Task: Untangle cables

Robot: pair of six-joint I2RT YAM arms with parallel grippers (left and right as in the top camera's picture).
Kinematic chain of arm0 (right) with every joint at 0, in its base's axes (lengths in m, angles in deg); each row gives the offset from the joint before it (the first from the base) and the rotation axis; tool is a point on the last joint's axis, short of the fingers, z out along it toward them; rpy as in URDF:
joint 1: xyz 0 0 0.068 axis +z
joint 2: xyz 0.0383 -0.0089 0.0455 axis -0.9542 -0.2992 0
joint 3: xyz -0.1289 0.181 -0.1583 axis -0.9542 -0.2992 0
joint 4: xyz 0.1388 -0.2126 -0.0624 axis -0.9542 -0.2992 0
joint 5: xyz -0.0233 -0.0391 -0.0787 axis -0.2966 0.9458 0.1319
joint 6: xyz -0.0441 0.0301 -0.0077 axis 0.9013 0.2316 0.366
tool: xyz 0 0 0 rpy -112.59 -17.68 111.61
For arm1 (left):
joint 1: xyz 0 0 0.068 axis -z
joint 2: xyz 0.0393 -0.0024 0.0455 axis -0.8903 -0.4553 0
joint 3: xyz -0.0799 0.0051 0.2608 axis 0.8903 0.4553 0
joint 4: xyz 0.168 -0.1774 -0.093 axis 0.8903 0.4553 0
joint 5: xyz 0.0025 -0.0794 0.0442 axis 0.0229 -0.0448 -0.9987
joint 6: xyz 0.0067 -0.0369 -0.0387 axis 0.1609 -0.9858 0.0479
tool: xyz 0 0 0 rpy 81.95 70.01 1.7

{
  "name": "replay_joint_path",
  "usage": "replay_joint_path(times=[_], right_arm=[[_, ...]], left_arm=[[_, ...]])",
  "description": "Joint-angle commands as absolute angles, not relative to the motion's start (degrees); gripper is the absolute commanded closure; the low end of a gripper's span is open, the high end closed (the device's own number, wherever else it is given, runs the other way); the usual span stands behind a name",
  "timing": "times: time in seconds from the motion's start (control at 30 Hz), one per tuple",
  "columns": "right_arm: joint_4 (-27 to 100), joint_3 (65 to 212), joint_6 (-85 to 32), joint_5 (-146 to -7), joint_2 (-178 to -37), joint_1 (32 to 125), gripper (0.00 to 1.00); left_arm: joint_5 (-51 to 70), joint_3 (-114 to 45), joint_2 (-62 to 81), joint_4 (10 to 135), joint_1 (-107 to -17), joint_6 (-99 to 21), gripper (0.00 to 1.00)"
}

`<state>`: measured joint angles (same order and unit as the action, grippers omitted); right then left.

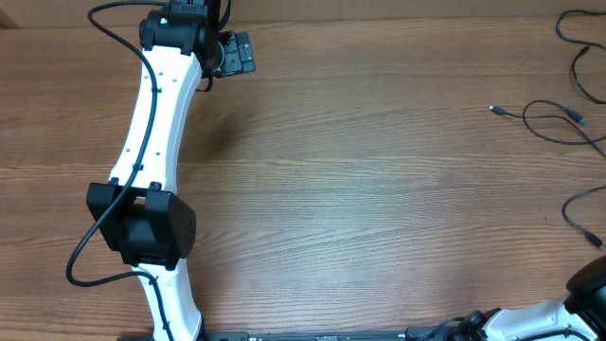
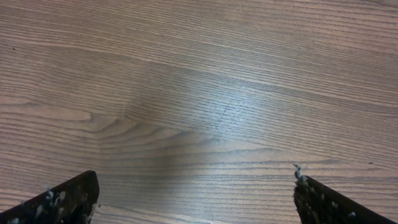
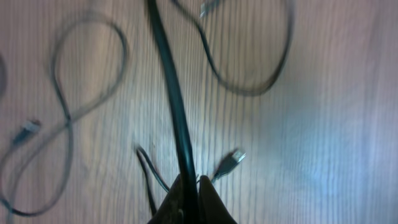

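Observation:
My right gripper will go down to bare wood inside the curved cable below it, toward the top of the wrist view, to release clear of the USB plug (image 3: 231, 163).
Thin black cables (image 1: 559, 121) lie in loops at the table's far right edge, with small plug ends showing. In the right wrist view my right gripper (image 3: 191, 186) is shut on a thick black cable (image 3: 171, 81) that runs up out of the jaws over the table. Thinner cable loops (image 3: 62, 124) lie left and above it, and a USB plug (image 3: 231, 163) lies just right of the fingers. Overhead, the right gripper itself is out of frame at the bottom right. My left gripper (image 2: 196, 199) is open and empty over bare wood; overhead it sits at the top, left (image 1: 232, 54) of centre.
The wooden table (image 1: 379, 189) fills the view. The left arm (image 1: 156, 152) stretches along the left side. Part of the right arm (image 1: 568, 308) shows at the bottom right corner.

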<state>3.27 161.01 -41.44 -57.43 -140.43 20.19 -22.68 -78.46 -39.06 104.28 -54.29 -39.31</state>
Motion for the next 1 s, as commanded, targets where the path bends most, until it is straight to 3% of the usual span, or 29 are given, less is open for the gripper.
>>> replay_joint_path(times=[0.0, 0.13, 0.37, 0.97], right_arm=[[8.3, 153.6, -42.5, -65.9, -140.2, 20.5, 0.96], [18.3, 144.4, -42.2, -75.1, -140.2, 20.5, 0.96], [33.2, 133.7, -42.4, -72.6, -140.2, 18.4, 0.96], [45.9, 133.2, -42.4, -63.2, -140.5, 11.2, 0.95]], left_arm=[[-22.2, -78.9, -39.5, 104.1, -53.9, -38.9, 0.00], [-22.1, -78.9, -39.5, 104.1, -53.9, -38.9, 0.00], [-20.7, -78.9, -39.5, 104.3, -53.9, -38.9, 0.00], [-20.7, -78.9, -39.6, 104.9, -53.9, -38.9, 0.00]])
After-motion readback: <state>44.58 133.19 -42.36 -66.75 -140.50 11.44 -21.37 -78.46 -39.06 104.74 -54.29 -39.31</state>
